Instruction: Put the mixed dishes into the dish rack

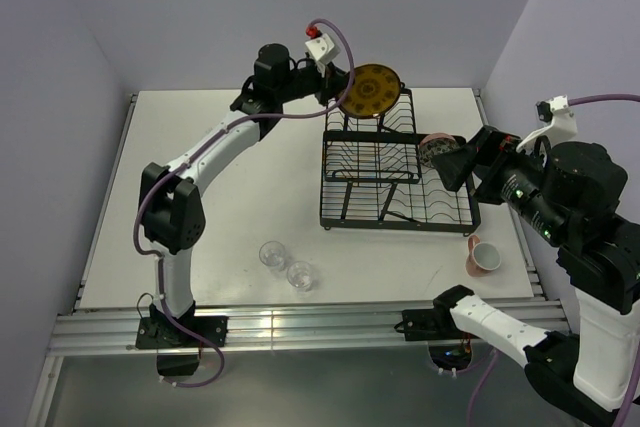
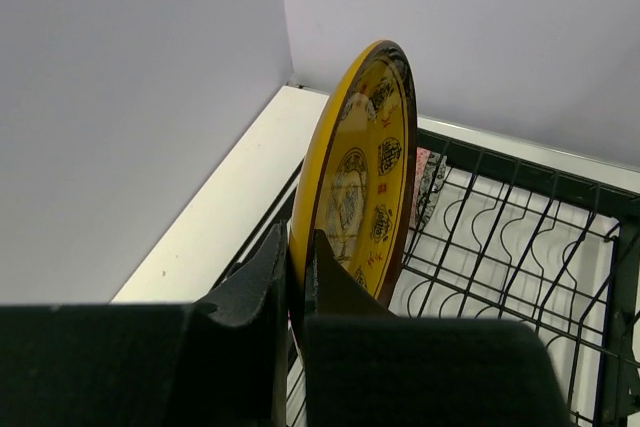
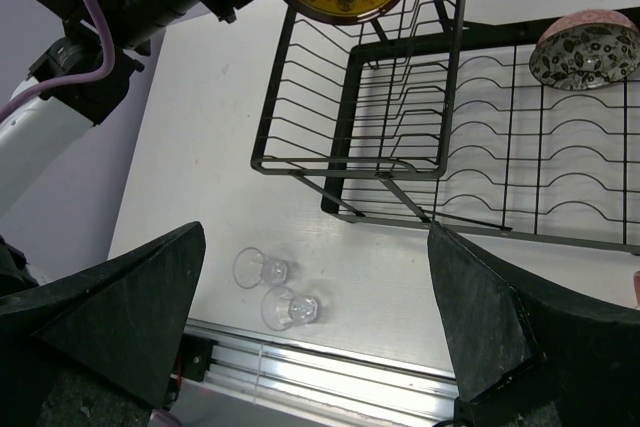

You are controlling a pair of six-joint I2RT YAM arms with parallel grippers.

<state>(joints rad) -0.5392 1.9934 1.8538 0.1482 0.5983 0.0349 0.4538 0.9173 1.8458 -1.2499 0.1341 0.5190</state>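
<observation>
The rack's far upright slots are below my left gripper, so next I need to lower the yellow-orange plate (image 1: 370,90) on edge into them with my left gripper and let go of the plate's rim.
My left gripper (image 2: 297,267) is shut on the lower rim of the yellow-orange plate (image 2: 365,177). It holds the plate on edge over the far left end of the black wire dish rack (image 1: 395,182). The plate (image 1: 370,90) is above the upright slots. The patterned bowl (image 1: 436,150) lies tilted in the rack's lower tier at the far right, and it also shows in the right wrist view (image 3: 586,52). My right gripper (image 1: 457,164) is open and empty above the rack's right side. Two clear tumblers (image 1: 272,255) (image 1: 300,275) lie on the table in front of the rack.
A pink cup (image 1: 483,255) lies on the table right of the rack's near corner. The walls stand close behind the rack. The table's metal front rail (image 3: 330,372) runs just below the tumblers (image 3: 262,269).
</observation>
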